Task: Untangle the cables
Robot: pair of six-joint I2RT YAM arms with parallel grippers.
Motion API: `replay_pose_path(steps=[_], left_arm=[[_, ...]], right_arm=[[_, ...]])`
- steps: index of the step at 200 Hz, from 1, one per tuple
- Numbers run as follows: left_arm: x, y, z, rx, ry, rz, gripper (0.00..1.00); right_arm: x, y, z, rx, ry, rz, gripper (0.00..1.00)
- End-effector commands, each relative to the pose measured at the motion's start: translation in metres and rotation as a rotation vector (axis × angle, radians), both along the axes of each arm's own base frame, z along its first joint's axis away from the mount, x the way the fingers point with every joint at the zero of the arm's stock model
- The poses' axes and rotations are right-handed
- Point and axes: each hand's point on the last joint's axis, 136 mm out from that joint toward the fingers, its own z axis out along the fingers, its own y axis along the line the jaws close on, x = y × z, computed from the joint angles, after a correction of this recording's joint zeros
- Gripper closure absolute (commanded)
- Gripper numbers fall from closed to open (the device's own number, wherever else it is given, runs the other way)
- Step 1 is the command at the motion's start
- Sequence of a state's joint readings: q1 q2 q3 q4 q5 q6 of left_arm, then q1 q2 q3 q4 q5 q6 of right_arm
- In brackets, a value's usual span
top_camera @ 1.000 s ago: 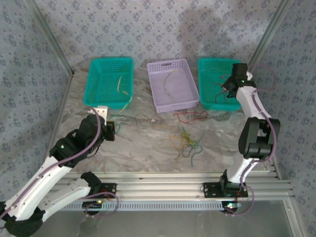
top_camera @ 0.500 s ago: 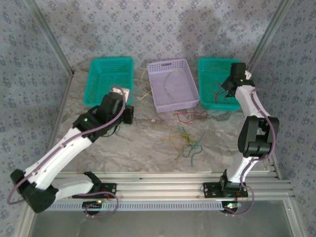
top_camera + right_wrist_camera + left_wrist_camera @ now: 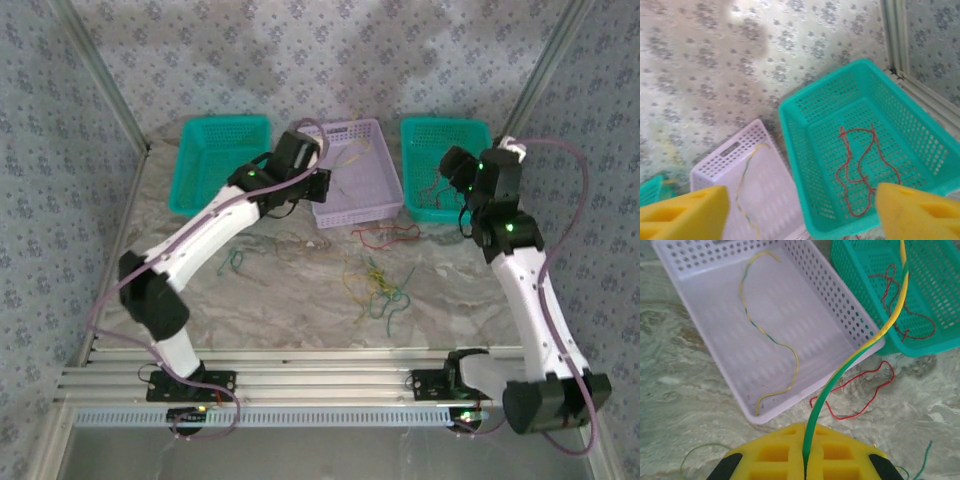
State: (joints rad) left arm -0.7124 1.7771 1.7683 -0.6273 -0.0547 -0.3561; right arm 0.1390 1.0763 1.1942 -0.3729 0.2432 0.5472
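Note:
Next, my left gripper moves across toward the red cables' basket and down. It then releases on the lavender basket's bottom below, which already holds a matching cable.
My left gripper is shut on a green-and-yellow cable that curves up and to the right from its yellow pads. From above, the left gripper hangs by the front left corner of the lavender basket. One yellow-green cable lies inside that basket. My right gripper is open, pads wide apart, above the right teal basket, which holds red cables. A tangle of green and yellow cables lies mid-table, with a red cable just behind it.
A second teal basket stands at the back left. A loose green cable lies on the marble table under the left arm. Patterned walls and metal posts enclose the back and sides.
The left arm swung from the near left up to the lavender basket, carrying the green-and-yellow cable. The right gripper opened and drew back from the right teal basket, where red cables lie.

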Motion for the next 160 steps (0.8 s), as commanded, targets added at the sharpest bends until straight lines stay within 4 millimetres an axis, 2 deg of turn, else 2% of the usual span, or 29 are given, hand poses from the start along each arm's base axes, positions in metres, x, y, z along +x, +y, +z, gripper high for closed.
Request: replay_pose_path(steps=[1, 17, 20, 26, 56, 87, 121, 160], left_arm=[[0.013, -0.014, -0.011, 0.004, 0.043, -0.011, 1.00], [0.029, -0.022, -0.024, 0.023, 0.046, 0.009, 1.00], [0.029, -0.020, -0.034, 0.044, 0.070, 0.017, 1.00], [0.036, -0.024, -0.033, 0.038, 0.073, 0.028, 1.00], [0.061, -0.040, -0.057, 0.098, 0.116, 0.038, 1.00], [0.081, -0.049, -0.080, 0.161, 0.137, 0.054, 1.00], [0.097, -0.042, -0.107, 0.220, 0.140, 0.109, 1.00], [0.105, -0.034, -0.134, 0.258, 0.159, 0.163, 1.00]], right_arm=[[-0.018, 0.006, -0.010, -0.050, 0.018, 0.017, 0.11], [-0.035, 0.010, 0.002, -0.054, -0.023, 0.037, 0.05], [-0.039, 0.010, 0.005, -0.052, -0.034, 0.039, 0.03], [-0.044, 0.011, 0.010, -0.051, -0.050, 0.048, 0.00], [-0.068, 0.018, 0.023, -0.058, -0.088, 0.087, 0.00], [-0.087, 0.024, 0.022, -0.061, -0.106, 0.121, 0.00], [-0.104, 0.021, 0.022, -0.073, -0.128, 0.139, 0.00], [-0.119, 0.025, 0.022, -0.054, -0.141, 0.186, 0.00]])
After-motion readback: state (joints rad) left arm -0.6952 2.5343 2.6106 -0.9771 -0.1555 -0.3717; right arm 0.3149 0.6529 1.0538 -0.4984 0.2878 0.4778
